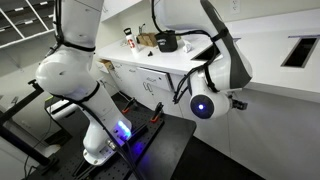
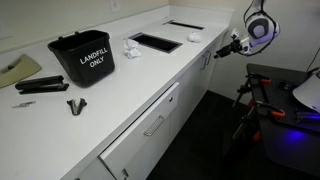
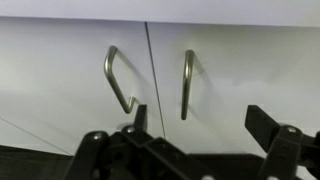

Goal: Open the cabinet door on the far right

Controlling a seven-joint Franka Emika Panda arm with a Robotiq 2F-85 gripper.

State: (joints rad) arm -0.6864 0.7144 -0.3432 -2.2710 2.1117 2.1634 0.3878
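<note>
My gripper should move forward toward the door and close around the handle's lower half [image 3: 185, 102]. The slim vertical handle is ahead of my open gripper, in line between its fingers.
In the wrist view two white cabinet doors meet at a thin vertical seam under the counter edge. The right-hand cabinet door [image 3: 240, 70] carries a slim vertical silver handle [image 3: 187, 85] near its top. The neighbouring door [image 3: 60, 80] has a similar handle [image 3: 115, 78], seen at an angle. My gripper [image 3: 200, 125] is open and empty, a short way in front of the doors, with the right door's handle between the fingers' span. In an exterior view the gripper [image 2: 235, 45] hovers by the cabinet fronts [image 2: 208, 65] at the counter's far end.
The white counter [image 2: 120, 90] holds a black "LANDFILL ONLY" bin [image 2: 82, 58], crumpled paper [image 2: 131, 48], black tools [image 2: 42, 87] and two dark rectangular cut-outs [image 2: 156, 42]. Drawer fronts with horizontal handles [image 2: 155, 124] sit nearer. The robot base stands on a dark stand [image 1: 110, 145].
</note>
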